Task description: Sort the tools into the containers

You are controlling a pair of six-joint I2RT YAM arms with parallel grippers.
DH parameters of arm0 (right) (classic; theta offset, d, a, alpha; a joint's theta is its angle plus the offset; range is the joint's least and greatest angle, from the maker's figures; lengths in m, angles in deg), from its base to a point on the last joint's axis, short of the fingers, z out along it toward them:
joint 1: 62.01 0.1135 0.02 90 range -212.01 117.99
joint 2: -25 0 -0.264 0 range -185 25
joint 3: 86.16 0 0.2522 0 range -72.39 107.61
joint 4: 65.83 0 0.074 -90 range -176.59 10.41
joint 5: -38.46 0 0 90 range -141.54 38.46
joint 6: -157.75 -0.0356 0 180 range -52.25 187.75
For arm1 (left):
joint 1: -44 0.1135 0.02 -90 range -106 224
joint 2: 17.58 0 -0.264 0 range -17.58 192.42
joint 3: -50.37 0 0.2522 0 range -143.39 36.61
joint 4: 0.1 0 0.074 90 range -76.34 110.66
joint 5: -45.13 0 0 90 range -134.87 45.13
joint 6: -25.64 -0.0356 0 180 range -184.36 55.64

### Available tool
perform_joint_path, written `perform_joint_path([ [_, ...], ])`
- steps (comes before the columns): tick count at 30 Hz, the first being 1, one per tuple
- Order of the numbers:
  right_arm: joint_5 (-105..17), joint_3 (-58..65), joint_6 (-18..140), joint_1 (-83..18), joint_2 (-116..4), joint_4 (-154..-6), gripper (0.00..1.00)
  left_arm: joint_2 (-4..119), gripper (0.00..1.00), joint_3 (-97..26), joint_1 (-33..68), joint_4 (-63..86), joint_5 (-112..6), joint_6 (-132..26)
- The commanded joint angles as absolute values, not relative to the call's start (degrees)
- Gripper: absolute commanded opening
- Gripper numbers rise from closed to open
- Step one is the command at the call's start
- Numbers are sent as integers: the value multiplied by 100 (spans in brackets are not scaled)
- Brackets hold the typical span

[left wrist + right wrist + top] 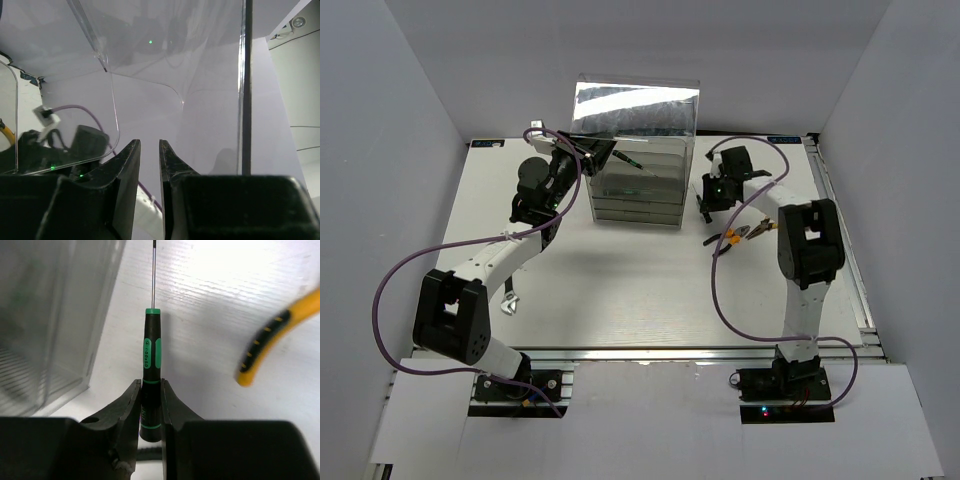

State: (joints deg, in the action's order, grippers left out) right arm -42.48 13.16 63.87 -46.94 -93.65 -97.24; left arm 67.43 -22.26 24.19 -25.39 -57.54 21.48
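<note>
The robot's right hand will rise next, swing left in the top view over the clear box's open top and let go of its screwdriver, because a matching screwdriver is there.
The clear cabinet of drawers stands at the back middle. My left gripper is up at its top left corner among clear plastic walls. Its jaws stand a narrow gap apart, and whether they pinch clear plastic does not show. One green-and-black screwdriver lies in the cabinet's top. My right gripper is low on the table right of the cabinet, shut on the handle of another black-and-green screwdriver whose shaft points away. Orange-handled pliers lie just to the right. A small silver wrench lies near the left arm.
Purple cables loop over the table beside both arms. White walls close in the table on the left, back and right. A shiny clear panel rises above the cabinet.
</note>
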Motion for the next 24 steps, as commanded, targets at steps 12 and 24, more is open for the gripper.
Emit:
perform_joint_path([
  [12, -1614, -269, 9248, -5541, -6362, -9538, 0, 6486, 32, -2377, 2449, -2695, -5770, 2142],
  [24, -406, -200, 15490, -5095, -5612, -12810, 0, 6407, 32, -2473, 2449, -2695, -5753, 2116],
])
